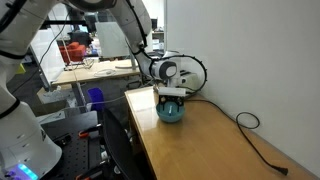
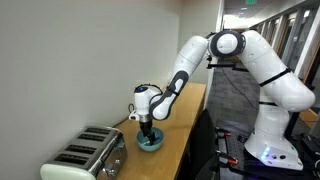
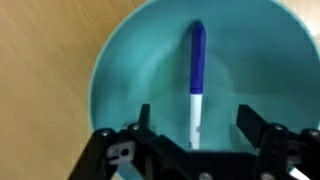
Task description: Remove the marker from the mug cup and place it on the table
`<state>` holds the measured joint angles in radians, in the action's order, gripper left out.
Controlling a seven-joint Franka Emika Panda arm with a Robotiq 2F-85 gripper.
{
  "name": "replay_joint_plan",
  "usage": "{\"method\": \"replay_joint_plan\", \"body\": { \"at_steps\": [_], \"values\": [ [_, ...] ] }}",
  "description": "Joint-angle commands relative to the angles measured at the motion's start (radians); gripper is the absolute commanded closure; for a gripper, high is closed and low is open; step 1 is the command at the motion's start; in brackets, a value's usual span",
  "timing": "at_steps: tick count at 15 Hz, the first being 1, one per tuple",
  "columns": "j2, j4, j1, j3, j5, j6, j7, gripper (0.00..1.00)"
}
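Observation:
I will lower my gripper a little deeper into the teal bowl (image 3: 125, 60) and close it on the marker's body, because the marker's white body (image 3: 195, 120) is between my open fingers.
The teal bowl fills the wrist view and stands on the light-brown wooden table (image 1: 210, 140); it shows in both exterior views (image 1: 171, 112) (image 2: 150, 141). The marker (image 3: 196, 75), with a blue-purple cap and a white barrel, lies inside the bowl. My gripper (image 3: 193, 125) is open, lowered into the bowl's mouth, with one finger on each side of the marker's white end and gaps between them. In the exterior views the gripper (image 1: 171, 95) (image 2: 147, 128) hangs straight down over the bowl, and the marker can still be seen between the fingers, most clearly in the first.
A silver-white toaster (image 2: 88, 155) stands on the table close to the bowl. A black cable (image 1: 250, 135) runs along the table by the white wall. A cluttered workbench (image 1: 95, 65) stands farther back. The table's dark edge (image 1: 140, 140) drops to the floor.

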<state>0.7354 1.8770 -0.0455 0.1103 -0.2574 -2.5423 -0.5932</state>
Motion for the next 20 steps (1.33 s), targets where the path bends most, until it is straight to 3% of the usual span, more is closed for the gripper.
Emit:
{"method": "replay_joint_plan", "body": {
  "at_steps": [1, 3, 11, 20],
  "values": [
    [0.031, -0.037, -0.010, -0.008, -0.034, -0.002, 0.052, 0.32],
    [0.044, -0.049, -0.009, -0.006, -0.033, -0.002, 0.056, 0.40],
    [0.062, -0.071, 0.007, 0.010, -0.019, 0.005, 0.039, 1.00],
    [-0.022, 0.000, 0.038, 0.041, -0.009, 0.017, 0.019, 0.97]
  ]
}}
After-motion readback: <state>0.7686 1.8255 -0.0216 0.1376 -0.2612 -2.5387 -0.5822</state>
